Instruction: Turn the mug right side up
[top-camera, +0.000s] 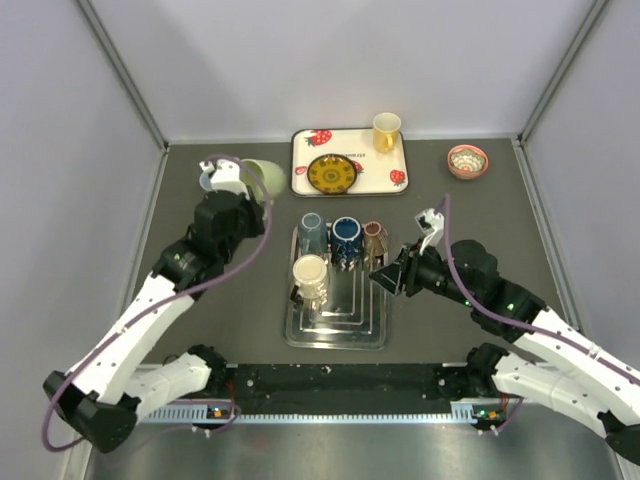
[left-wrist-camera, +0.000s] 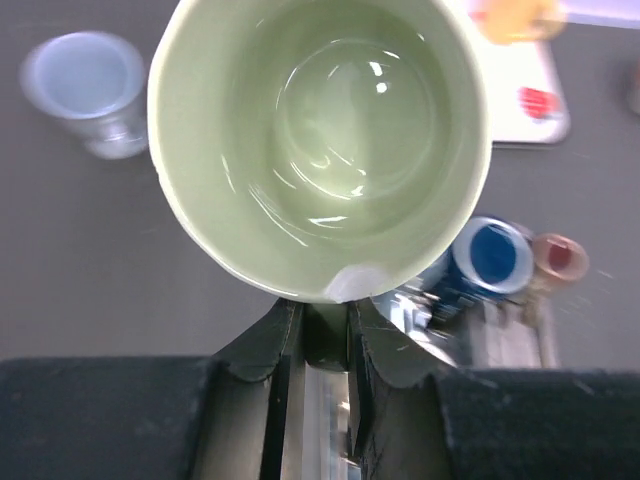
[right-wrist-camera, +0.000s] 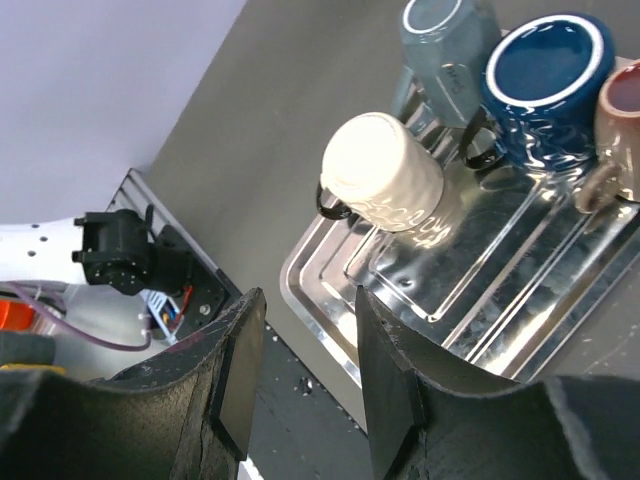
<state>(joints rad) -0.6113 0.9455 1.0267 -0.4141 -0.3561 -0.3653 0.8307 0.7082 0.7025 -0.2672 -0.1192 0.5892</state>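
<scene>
I will next move my left gripper toward the left in the top view and down to the bare tabletop past the pale blue mug, where the green mug has room.
My left gripper (top-camera: 243, 183) is shut on a pale green mug (top-camera: 263, 177) over the left of the table. In the left wrist view the mug (left-wrist-camera: 320, 140) fills the frame with its open mouth facing the camera. The fingers (left-wrist-camera: 275, 335) are closed on its near side just below the rim, around my left gripper (left-wrist-camera: 325, 318). The mug looks tilted and off the table. My right gripper (top-camera: 384, 276) is open and empty beside the right edge of the metal tray (top-camera: 335, 335). It also shows in the right wrist view (right-wrist-camera: 305, 320).
The metal tray (right-wrist-camera: 330, 300) holds a cream mug (top-camera: 311, 276), a grey-blue mug (top-camera: 312, 234), a dark blue mug (top-camera: 346, 238) and a brownish cup (top-camera: 375, 237), bottoms up. A strawberry tray (top-camera: 305, 170) with a yellow mug (top-camera: 386, 130) and a plate stands behind. A pink bowl (top-camera: 467, 160) sits far right, a pale grey mug (left-wrist-camera: 90, 90) far left.
</scene>
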